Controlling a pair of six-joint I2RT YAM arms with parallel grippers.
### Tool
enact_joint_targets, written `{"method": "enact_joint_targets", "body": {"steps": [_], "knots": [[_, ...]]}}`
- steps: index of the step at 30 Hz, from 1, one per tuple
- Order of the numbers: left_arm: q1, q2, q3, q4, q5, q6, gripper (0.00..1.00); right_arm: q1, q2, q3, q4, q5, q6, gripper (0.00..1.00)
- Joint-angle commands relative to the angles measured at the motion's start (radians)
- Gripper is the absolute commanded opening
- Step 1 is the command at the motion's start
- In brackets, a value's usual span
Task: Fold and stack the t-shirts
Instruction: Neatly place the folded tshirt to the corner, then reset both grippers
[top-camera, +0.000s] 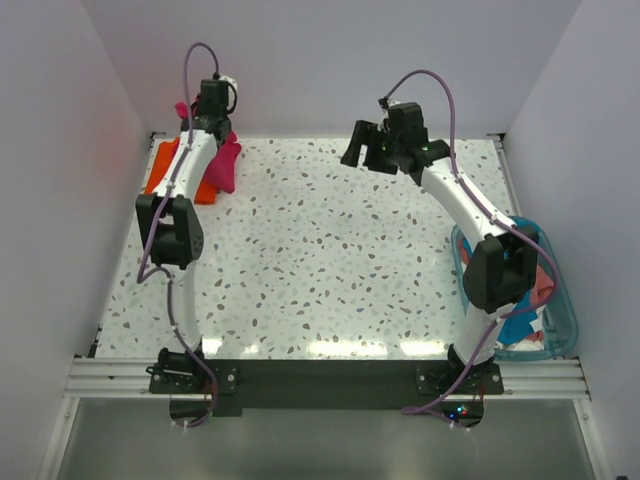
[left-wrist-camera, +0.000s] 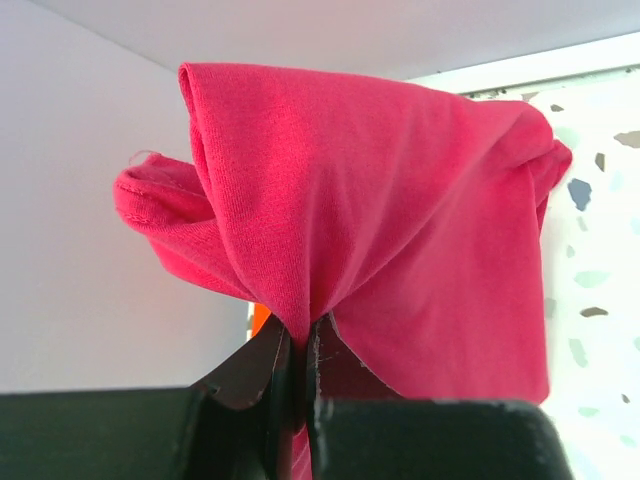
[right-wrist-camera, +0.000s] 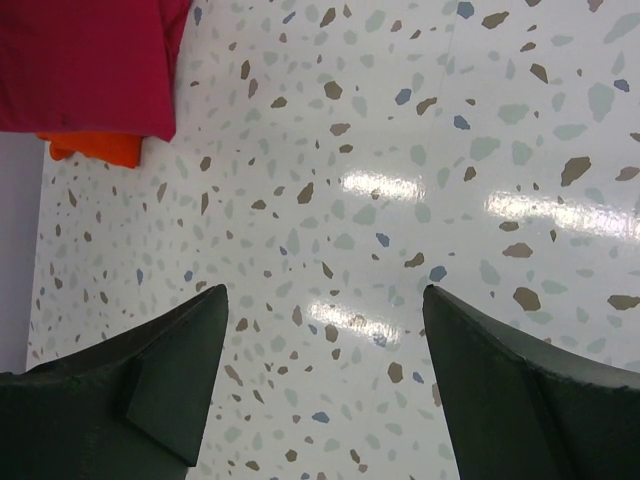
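The orange t-shirt's wall-side strip (top-camera: 160, 168) (left-wrist-camera: 260, 318) still shows uncovered, so my left gripper shifts to the left in the top view and releases the magenta-red t-shirt next.
My left gripper (left-wrist-camera: 300, 345) is shut on a pinch of the magenta-red t-shirt (left-wrist-camera: 400, 220), which bunches over the fingers and fills the left wrist view. From above, that gripper (top-camera: 200, 118) sits at the far left corner with the magenta-red t-shirt (top-camera: 224, 162) hanging down onto the orange t-shirt (top-camera: 163, 170) lying on the table. My right gripper (top-camera: 362, 150) hovers over the far middle of the table, open and holding nothing. Its wrist view shows the gripper (right-wrist-camera: 325, 300) above bare table, with the magenta-red t-shirt (right-wrist-camera: 90, 60) and orange t-shirt (right-wrist-camera: 95, 147) at top left.
A clear blue-rimmed tub (top-camera: 565, 310) stands at the table's right edge behind the right arm, holding a teal-blue t-shirt (top-camera: 515, 326) and a salmon-pink t-shirt (top-camera: 544, 282). White walls close in the left, back and right sides of the speckled table (top-camera: 320, 270).
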Motion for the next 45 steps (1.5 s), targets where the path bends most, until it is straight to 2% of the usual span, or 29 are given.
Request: {"method": "enact_joint_targets", "body": {"steps": [1, 6, 14, 16, 17, 18, 20, 21, 22, 23, 24, 26, 30, 35, 37, 41, 45], "knots": [[0.022, -0.024, 0.068, 0.047, 0.023, 0.066, 0.00, 0.013, -0.006, 0.062, -0.021, 0.032, -0.023, 0.82], [0.051, -0.037, 0.039, 0.076, 0.058, 0.080, 0.00, 0.025, 0.001, 0.073, -0.024, 0.038, -0.026, 0.82], [0.105, 0.001, 0.020, 0.131, 0.006, 0.046, 0.01, 0.030, 0.035, 0.070, -0.042, 0.044, -0.041, 0.82], [0.114, 0.004, 0.001, 0.156, -0.059, 0.023, 0.19, 0.030, 0.040, 0.071, -0.047, 0.046, -0.043, 0.82], [0.114, 0.003, -0.010, 0.195, -0.089, 0.015, 0.41, 0.030, 0.040, 0.071, -0.048, 0.044, -0.043, 0.82], [0.114, 0.001, -0.015, 0.211, -0.115, 0.012, 0.50, 0.030, 0.041, 0.071, -0.051, 0.044, -0.046, 0.82], [0.114, -0.004, 0.003, 0.216, -0.210, -0.041, 0.63, 0.035, 0.040, 0.076, -0.068, 0.044, -0.057, 0.83], [0.139, -0.017, 0.013, 0.207, -0.216, -0.066, 0.66, 0.036, 0.035, 0.073, -0.073, 0.055, -0.060, 0.83], [0.142, -0.025, 0.023, 0.199, -0.204, -0.089, 0.70, 0.036, 0.032, 0.074, -0.085, 0.056, -0.061, 0.83], [0.143, -0.033, 0.031, 0.173, -0.198, -0.130, 0.86, 0.038, 0.029, 0.076, -0.091, 0.053, -0.064, 0.84], [0.142, -0.046, 0.039, 0.156, -0.189, -0.158, 0.93, 0.039, 0.020, 0.076, -0.099, 0.058, -0.067, 0.84], [0.140, -0.063, 0.079, 0.081, -0.092, -0.254, 1.00, 0.042, 0.002, 0.059, -0.102, 0.063, -0.068, 0.86], [0.134, -0.198, -0.005, 0.077, 0.093, -0.425, 1.00, 0.048, -0.064, -0.008, -0.098, 0.096, -0.071, 0.89], [0.123, -0.376, -0.318, 0.199, 0.251, -0.628, 1.00, 0.049, -0.159, -0.099, -0.082, 0.127, -0.066, 0.90], [0.078, -0.470, -0.463, 0.254, 0.308, -0.672, 1.00, 0.049, -0.193, -0.157, -0.067, 0.135, -0.063, 0.91], [-0.022, -0.635, -0.683, 0.315, 0.308, -0.735, 1.00, 0.047, -0.302, -0.258, -0.058, 0.162, -0.069, 0.97], [-0.126, -0.824, -0.911, 0.361, 0.330, -0.784, 1.00, 0.047, -0.402, -0.384, -0.053, 0.208, -0.075, 0.99]]}}
